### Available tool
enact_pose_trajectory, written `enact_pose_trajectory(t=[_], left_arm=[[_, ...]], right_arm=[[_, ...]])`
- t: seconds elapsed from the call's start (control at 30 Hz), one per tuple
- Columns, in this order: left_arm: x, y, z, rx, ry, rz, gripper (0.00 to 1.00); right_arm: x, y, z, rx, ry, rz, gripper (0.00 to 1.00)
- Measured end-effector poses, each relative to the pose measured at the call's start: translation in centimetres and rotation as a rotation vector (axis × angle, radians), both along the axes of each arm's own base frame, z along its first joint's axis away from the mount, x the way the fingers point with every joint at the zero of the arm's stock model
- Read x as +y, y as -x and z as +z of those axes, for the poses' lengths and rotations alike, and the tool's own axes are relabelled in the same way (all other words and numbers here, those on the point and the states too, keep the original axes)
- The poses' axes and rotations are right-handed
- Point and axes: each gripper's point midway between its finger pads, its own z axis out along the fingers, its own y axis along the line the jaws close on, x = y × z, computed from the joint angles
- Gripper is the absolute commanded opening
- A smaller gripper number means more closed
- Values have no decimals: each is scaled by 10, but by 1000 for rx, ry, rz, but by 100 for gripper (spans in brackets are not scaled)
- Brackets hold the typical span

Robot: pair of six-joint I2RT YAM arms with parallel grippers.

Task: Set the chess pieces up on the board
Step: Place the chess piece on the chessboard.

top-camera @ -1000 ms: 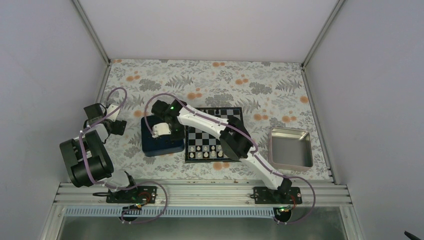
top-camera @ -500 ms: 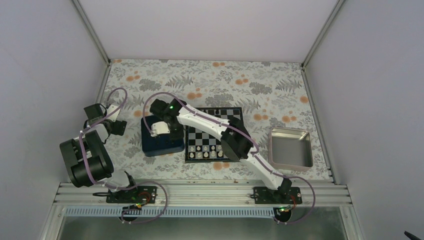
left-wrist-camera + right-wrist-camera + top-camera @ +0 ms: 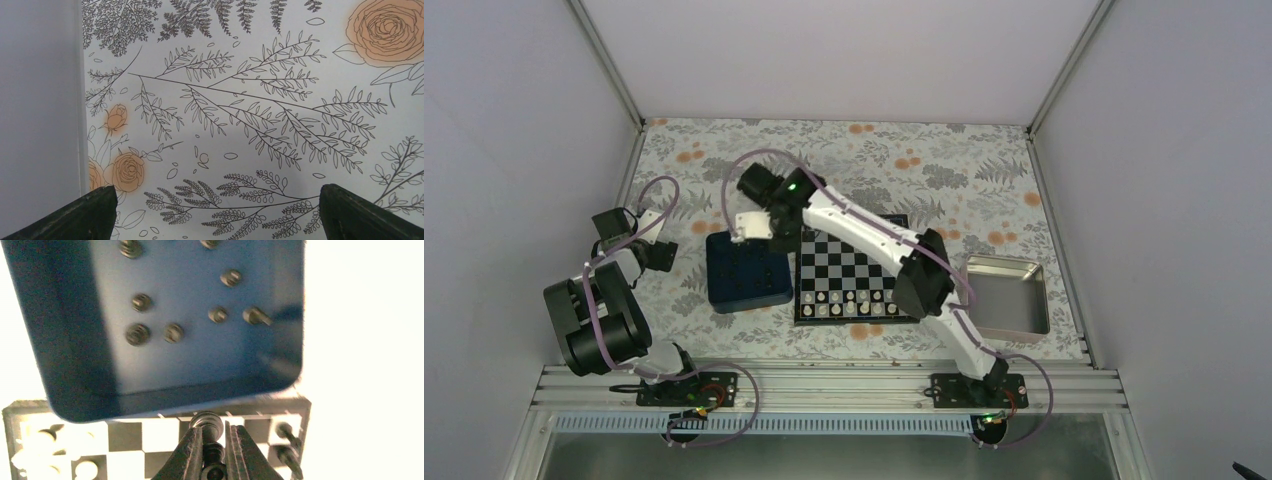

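I will move my right gripper outward and to its right in the top view to the board's far row of black pieces, then lower and release.
My right gripper (image 3: 215, 434) is shut on a black chess piece (image 3: 209, 422), held upright between the fingers (image 3: 194, 445) just over the board's (image 3: 150, 432) edge beside the blue tray. In the top view the right gripper (image 3: 779, 232) hangs at the far-left corner of the board (image 3: 854, 265). Several more black chess pieces (image 3: 173, 332) lie in the dark blue tray (image 3: 75, 365). Two black pieces (image 3: 286, 434) stand on the board's far-left corner square and the square next to it. My left gripper (image 3: 215, 215) is open over bare floral cloth, far left of the board (image 3: 656, 252).
White pieces (image 3: 844, 302) fill the board's near rows. The dark blue tray (image 3: 746, 275) touches the board's left side. A silver metal tray (image 3: 1006, 295) sits to the right of the board. A grey wall (image 3: 40, 100) runs close by the left gripper.
The right gripper shut on a black piece in the blue tray, then rose and moved away and to the right, to the board's far-left corner. The left arm stayed still.
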Motion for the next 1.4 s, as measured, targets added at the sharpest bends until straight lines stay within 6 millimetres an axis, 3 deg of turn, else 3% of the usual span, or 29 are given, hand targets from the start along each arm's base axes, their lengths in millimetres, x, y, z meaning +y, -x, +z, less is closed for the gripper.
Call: enact_pose_trajectory(t=[0.13, 0.3, 0.4, 0.5, 0.93, 1.4], left_arm=[[0, 0, 0, 0, 0, 0, 100], [0, 0, 0, 1, -1, 0, 100], [0, 0, 0, 1, -1, 0, 100], [0, 0, 0, 1, -1, 1, 100], [1, 1, 0, 4, -8, 2, 100], [0, 2, -3, 11, -6, 0, 100]], right_arm=[[-34, -38, 20, -17, -28, -102, 4], [-107, -101, 41, -41, -50, -288, 4], [-144, -127, 41, -41, -47, -377, 4], [-161, -133, 27, -10, -28, -410, 4], [-146, -122, -35, 132, 8, -363, 4], [-143, -118, -50, 165, 9, -358, 4]])
